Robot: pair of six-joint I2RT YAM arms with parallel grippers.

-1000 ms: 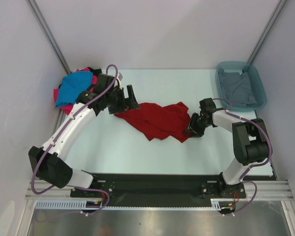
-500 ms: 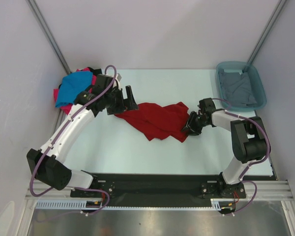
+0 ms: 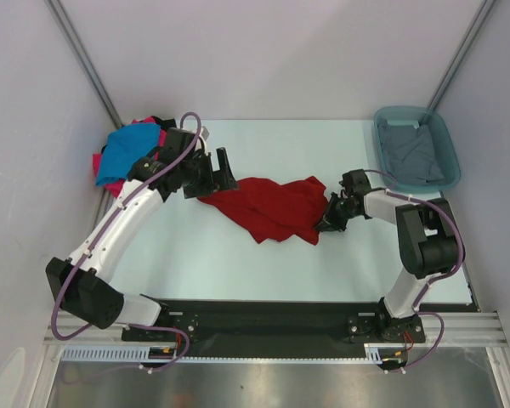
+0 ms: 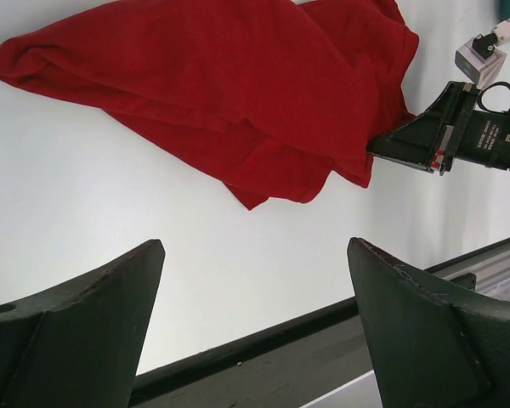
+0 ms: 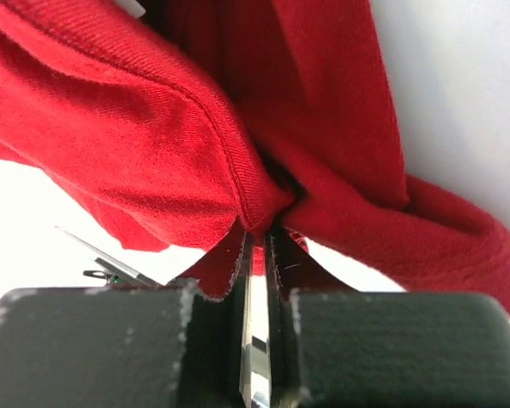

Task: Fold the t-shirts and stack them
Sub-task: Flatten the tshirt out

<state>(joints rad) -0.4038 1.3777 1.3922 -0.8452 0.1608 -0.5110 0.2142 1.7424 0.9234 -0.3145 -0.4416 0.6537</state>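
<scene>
My right gripper lifts high next, moves outward, then lowers and releases the pinch, as the bare tabletop (image 3: 336, 167) beside the teal tub lies outward of it.
A dark red t-shirt (image 3: 272, 206) lies crumpled in the middle of the table. My right gripper (image 3: 325, 223) is low at its right edge and shut on a pinch of red cloth (image 5: 136, 136), which bunches at the fingertips (image 5: 257, 234). My left gripper (image 3: 219, 174) hovers open by the shirt's left end, holding nothing. In the left wrist view the red shirt (image 4: 238, 93) lies beyond the open jaws (image 4: 255, 246), and the right gripper (image 4: 425, 140) shows at its far edge. A bright blue shirt (image 3: 123, 153), a hot pink one (image 3: 99, 163) and a black one (image 3: 163, 124) are heaped at the back left.
A teal tub (image 3: 447, 136) at the back right holds a grey shirt (image 3: 412, 153). The black base rail (image 3: 263, 319) runs along the near edge. Grey walls close in on the left, back and right.
My right gripper has shifted slightly left onto the red shirt's edge and closed on it. The left arm has hardly moved and stays open.
</scene>
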